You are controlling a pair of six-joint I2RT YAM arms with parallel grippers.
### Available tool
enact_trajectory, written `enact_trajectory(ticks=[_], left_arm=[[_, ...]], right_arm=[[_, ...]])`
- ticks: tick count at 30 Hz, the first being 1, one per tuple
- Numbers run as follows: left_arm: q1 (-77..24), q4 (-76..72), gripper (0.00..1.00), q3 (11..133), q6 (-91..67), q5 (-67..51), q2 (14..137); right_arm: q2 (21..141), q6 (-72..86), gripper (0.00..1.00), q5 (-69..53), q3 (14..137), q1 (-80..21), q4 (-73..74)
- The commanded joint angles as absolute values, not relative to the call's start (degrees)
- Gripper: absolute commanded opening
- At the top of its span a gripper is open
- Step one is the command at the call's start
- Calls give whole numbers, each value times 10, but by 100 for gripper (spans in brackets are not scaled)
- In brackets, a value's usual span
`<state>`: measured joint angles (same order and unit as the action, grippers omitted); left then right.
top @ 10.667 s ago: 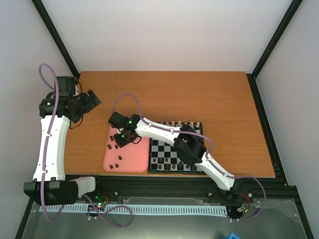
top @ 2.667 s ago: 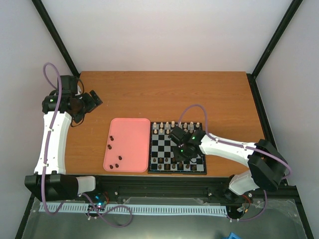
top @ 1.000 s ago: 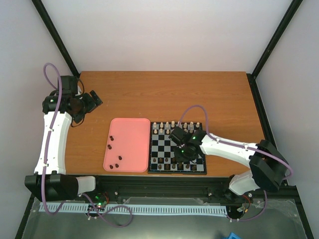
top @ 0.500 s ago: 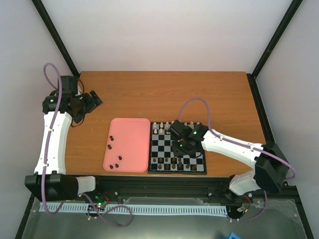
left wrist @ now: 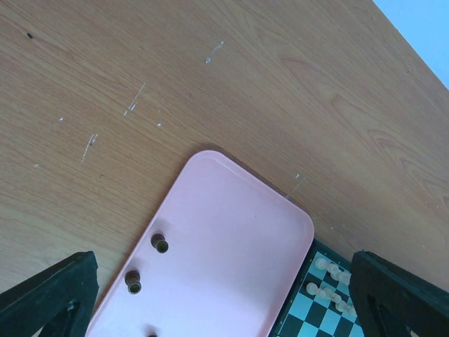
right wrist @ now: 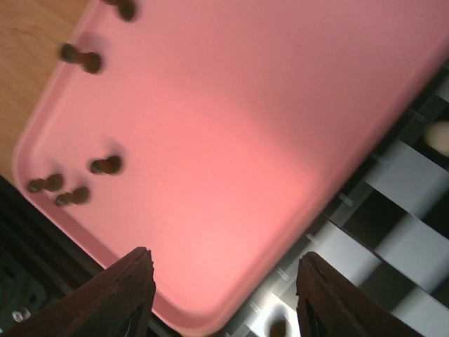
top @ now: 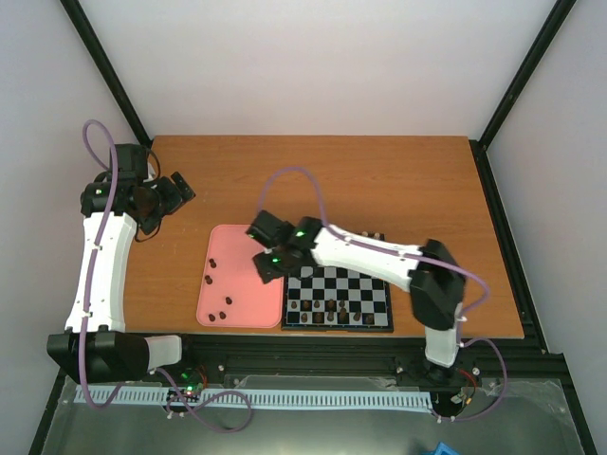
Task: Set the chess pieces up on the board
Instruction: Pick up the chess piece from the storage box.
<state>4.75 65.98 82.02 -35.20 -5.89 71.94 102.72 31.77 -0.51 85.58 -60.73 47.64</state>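
Observation:
I need to move my right gripper down and to the left in the top view, onto the dark brown pawn (right wrist: 104, 166) beside the corner pair (top: 229, 300), because the pawn stands below on that side.
Several tiny dark chess pieces (top: 220, 305) lie on the left part of the pink tray (top: 242, 248); others stand along the near row of the board (top: 365, 284). My right gripper (top: 268, 263) is open and empty, hovering over the tray's right edge beside the board. In the right wrist view my gripper (right wrist: 224, 309) looks down on the tray (right wrist: 231, 126), with dark pieces (right wrist: 105, 166) to the left and the board (right wrist: 414, 232) at right. My left gripper (top: 171, 194) is open and empty, high at the back left. Its wrist view shows three dark pieces (left wrist: 160, 243) on the tray (left wrist: 238, 239), one cut off at the bottom edge.
Cream-white pieces (top: 375, 235) stand along the board's far row, partly hidden by my right arm; they also show in the left wrist view (left wrist: 330, 291). Bare wooden table (top: 379, 180) lies behind the board and tray. Black frame posts stand at the back corners.
My right gripper has swung left from over the board's middle to the tray's right edge, empty. The left arm has not moved.

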Motion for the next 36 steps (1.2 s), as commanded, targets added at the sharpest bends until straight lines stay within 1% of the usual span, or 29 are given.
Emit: enact_trajectory(ticks=[1, 4, 6, 15, 17, 21, 33, 36], left_arm=[[50, 656, 100, 842, -349, -66, 704], [50, 657, 100, 841, -349, -68, 702], [50, 658, 100, 840, -349, -67, 698], [50, 657, 100, 828, -349, -68, 684], [50, 657, 100, 828, -350, -69, 685], [50, 659, 100, 832, -350, -69, 686], [50, 657, 100, 832, -348, -66, 689], [50, 657, 100, 832, -349, -65, 690]], right_arm=[[1144, 260, 56, -43, 979, -644, 459], [1213, 243, 56, -69, 1061, -657, 473], [1245, 237, 56, -88, 1093, -665, 479], [1338, 232, 55, -122, 1161, -693, 515], [1348, 231, 53, -126, 1170, -693, 515], [1366, 233, 46, -129, 1189, -693, 528], [1398, 231, 38, -114, 1230, -692, 551], [1401, 231, 34, -113, 1234, -692, 554]])
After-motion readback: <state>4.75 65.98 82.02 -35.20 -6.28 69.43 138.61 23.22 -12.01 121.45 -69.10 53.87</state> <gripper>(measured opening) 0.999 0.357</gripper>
